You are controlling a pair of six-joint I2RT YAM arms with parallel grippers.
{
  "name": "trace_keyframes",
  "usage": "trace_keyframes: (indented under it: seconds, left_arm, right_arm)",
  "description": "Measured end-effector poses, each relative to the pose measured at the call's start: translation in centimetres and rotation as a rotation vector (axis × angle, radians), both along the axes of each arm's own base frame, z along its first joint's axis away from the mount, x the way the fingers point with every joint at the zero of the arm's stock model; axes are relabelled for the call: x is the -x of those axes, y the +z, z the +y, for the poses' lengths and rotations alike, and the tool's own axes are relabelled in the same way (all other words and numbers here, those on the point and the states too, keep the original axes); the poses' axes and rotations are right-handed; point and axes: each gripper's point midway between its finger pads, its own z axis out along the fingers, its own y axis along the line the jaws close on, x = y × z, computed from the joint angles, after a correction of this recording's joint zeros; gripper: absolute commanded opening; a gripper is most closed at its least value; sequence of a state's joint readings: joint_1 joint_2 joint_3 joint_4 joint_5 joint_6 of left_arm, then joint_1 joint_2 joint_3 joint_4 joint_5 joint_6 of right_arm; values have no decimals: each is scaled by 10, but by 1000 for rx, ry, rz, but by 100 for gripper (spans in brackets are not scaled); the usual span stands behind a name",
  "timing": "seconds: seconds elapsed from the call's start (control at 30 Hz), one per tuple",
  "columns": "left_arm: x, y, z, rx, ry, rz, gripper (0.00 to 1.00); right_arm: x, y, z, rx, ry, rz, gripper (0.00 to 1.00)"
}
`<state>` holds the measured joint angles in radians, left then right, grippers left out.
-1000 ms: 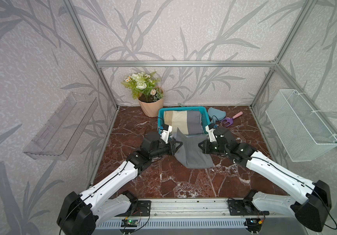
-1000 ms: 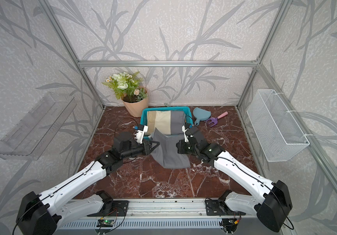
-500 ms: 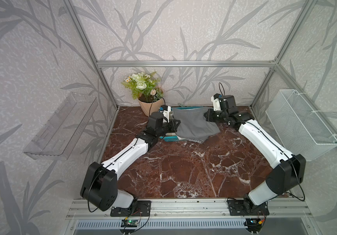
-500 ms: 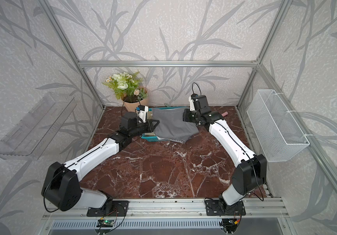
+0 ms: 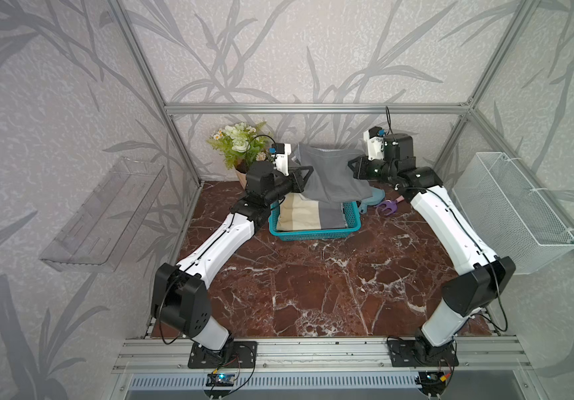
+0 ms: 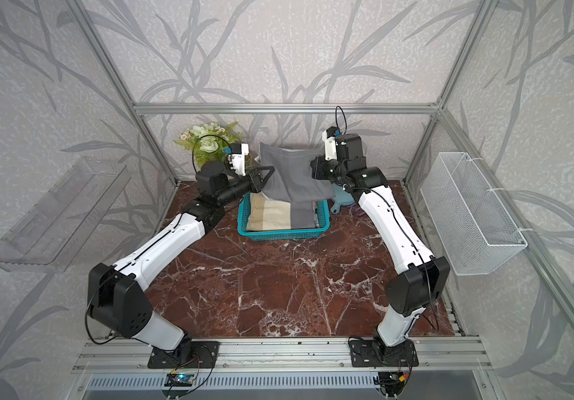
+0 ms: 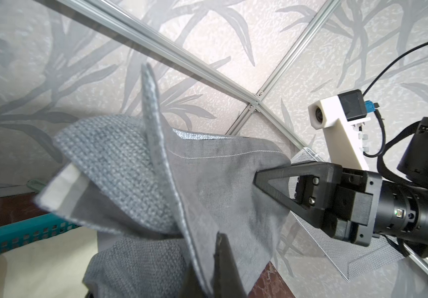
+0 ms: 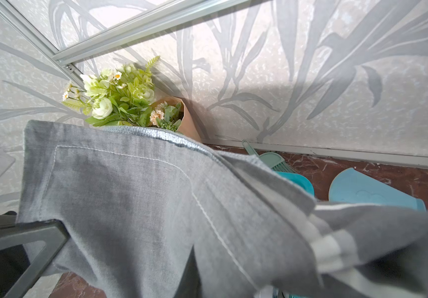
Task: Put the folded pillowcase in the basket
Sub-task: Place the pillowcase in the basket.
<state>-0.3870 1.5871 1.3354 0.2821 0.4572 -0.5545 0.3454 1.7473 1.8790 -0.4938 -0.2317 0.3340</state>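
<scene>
The pillowcase still hangs above the basket, so next I should lower my left gripper toward the beige end of the striped cloth (image 5: pixel 292 213) (image 7: pixel 40 263) and release the pillowcase's corner there.
The folded pillowcase (image 5: pixel 330 176) (image 6: pixel 292 176) is grey cloth with a stitched hem and white stripes on its underside. It hangs in the air between my two grippers, above the far half of the basket (image 5: pixel 313 235) (image 6: pixel 282 236), a teal grid-sided one at the back of the table. My left gripper (image 5: pixel 308 171) (image 6: pixel 271 170) is shut on the pillowcase's left edge, and my right gripper (image 5: pixel 351 166) (image 6: pixel 313 169) is shut on its right edge. In the left wrist view the pillowcase (image 7: pixel 207 180) fills the middle, with the basket's rim (image 7: pixel 14 232) below. The right wrist view shows the pillowcase (image 8: pixel 143 193) draped over the fingers.
A beige, cream and grey striped folded cloth (image 5: pixel 309 214) lies in the basket. A flower pot (image 5: pixel 240 145) stands at the back left, a blue dustpan (image 5: pixel 372 197) and a purple tool (image 5: pixel 387 207) to the basket's right. A white wire basket (image 5: pixel 510 211) and a clear tray (image 5: pixel 105 214) hang on the side walls.
Both arms have carried the pillowcase from the table's middle to the back and lifted it higher over the basket. Both grips stayed shut.
</scene>
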Motion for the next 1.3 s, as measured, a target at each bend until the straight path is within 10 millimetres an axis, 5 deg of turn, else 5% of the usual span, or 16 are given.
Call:
trace_keyframes:
  seconds: [0.1,0.3,0.43,0.7,0.97,1.3]
  left_arm:
    - [-13,-51,13,-42,47,33,0]
    - [-25,-222,54,-90,122,300,0]
    - [-15,-263,64,-43,108,380,1]
    - [-26,-265,63,-22,90,388,11]
    - [-29,-255,69,-51,117,413,6]
    - [-46,-142,73,-78,150,235,0]
  right_arm:
    - [-14,-40,6,15,15,21,0]
    - [-1,-182,7,40,32,214,2]
    - [26,-250,7,35,44,350,10]
    - [-5,-240,12,26,29,307,24]
    - [-25,-222,14,40,13,273,25]
    - [-25,-216,17,43,18,271,24]
